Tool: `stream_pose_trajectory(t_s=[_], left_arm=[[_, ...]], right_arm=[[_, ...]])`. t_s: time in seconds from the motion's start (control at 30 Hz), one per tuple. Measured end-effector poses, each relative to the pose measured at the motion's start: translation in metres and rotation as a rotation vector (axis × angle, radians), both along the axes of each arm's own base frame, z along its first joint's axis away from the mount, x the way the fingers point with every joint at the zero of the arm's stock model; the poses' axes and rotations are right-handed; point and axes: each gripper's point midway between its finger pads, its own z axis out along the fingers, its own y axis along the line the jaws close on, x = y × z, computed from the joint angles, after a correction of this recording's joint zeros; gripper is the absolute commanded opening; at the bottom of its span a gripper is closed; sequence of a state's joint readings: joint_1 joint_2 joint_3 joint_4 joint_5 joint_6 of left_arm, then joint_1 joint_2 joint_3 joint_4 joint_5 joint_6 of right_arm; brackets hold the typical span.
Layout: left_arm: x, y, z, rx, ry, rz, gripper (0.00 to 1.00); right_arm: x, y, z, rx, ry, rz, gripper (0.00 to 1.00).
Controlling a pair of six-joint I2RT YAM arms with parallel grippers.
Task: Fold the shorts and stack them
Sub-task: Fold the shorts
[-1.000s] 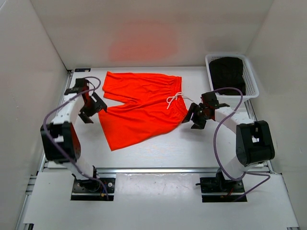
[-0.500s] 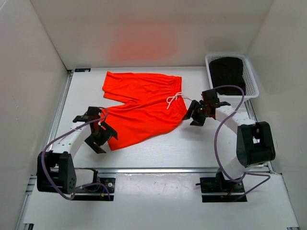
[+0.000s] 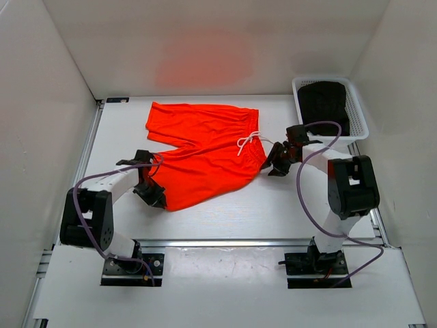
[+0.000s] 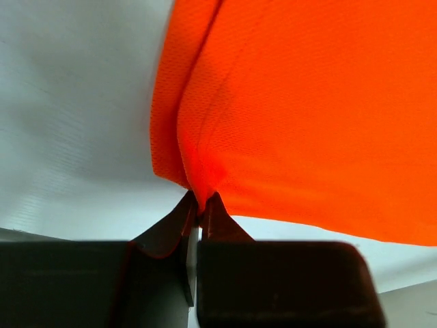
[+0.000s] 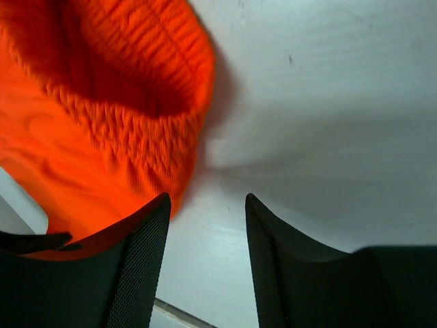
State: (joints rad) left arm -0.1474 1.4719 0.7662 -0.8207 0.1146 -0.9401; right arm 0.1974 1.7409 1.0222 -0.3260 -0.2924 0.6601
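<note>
My left gripper lifts the hem corner next, carries it outward over the far leg's outer corner (image 3: 155, 108) and releases it, since both legs lie spread apart.
The orange-red shorts (image 3: 205, 147) lie spread flat in the middle of the table, waistband toward the right with a white drawstring (image 3: 249, 141). My left gripper (image 3: 154, 196) is at the near-left leg corner, shut on a pinch of the shorts' hem (image 4: 199, 179). My right gripper (image 3: 272, 162) sits at the right end of the waistband (image 5: 147, 119), jaws open; bare table lies between the fingers and the gathered band is beside the left finger (image 5: 140, 263).
A white mesh basket (image 3: 357, 109) holding dark folded cloth (image 3: 325, 101) stands at the back right. White walls enclose the table on the left, back and right. An aluminium rail (image 3: 225, 241) runs along the near edge.
My left arm swung from the far-left side down to the near-left leg corner and shut on the hem. My right gripper edged closer to the waistband and narrowed its jaws.
</note>
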Motion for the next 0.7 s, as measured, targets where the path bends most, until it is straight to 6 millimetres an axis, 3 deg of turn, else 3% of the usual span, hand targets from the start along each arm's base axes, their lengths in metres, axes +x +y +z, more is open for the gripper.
stream_pose_trajectory(t_s=[0.17, 0.27, 0.37, 0.4, 0.57, 0.7], left_arm=[[0.015, 0.003, 0.016, -0.008, -0.071, 0.012, 0.10], [0.025, 0.005, 0.026, -0.006, -0.108, 0.013, 0.10], [0.029, 0.008, 0.033, -0.001, -0.135, 0.015, 0.10], [0.030, 0.010, 0.035, 0.000, -0.140, 0.019, 0.10], [0.031, 0.023, 0.051, 0.014, -0.178, 0.046, 0.10], [0.031, 0.029, 0.074, 0.018, -0.246, 0.064, 0.10]], right_arm=[[0.022, 0.009, -0.009, 0.024, -0.006, -0.002, 0.47], [0.026, 0.014, -0.012, 0.037, -0.013, 0.003, 0.43], [0.029, 0.020, -0.011, 0.048, -0.028, 0.011, 0.17], [0.030, 0.021, -0.011, 0.050, -0.032, 0.013, 0.00], [0.027, 0.027, -0.011, 0.043, -0.048, 0.015, 0.00], [0.001, 0.015, 0.001, -0.001, -0.077, -0.003, 0.00]])
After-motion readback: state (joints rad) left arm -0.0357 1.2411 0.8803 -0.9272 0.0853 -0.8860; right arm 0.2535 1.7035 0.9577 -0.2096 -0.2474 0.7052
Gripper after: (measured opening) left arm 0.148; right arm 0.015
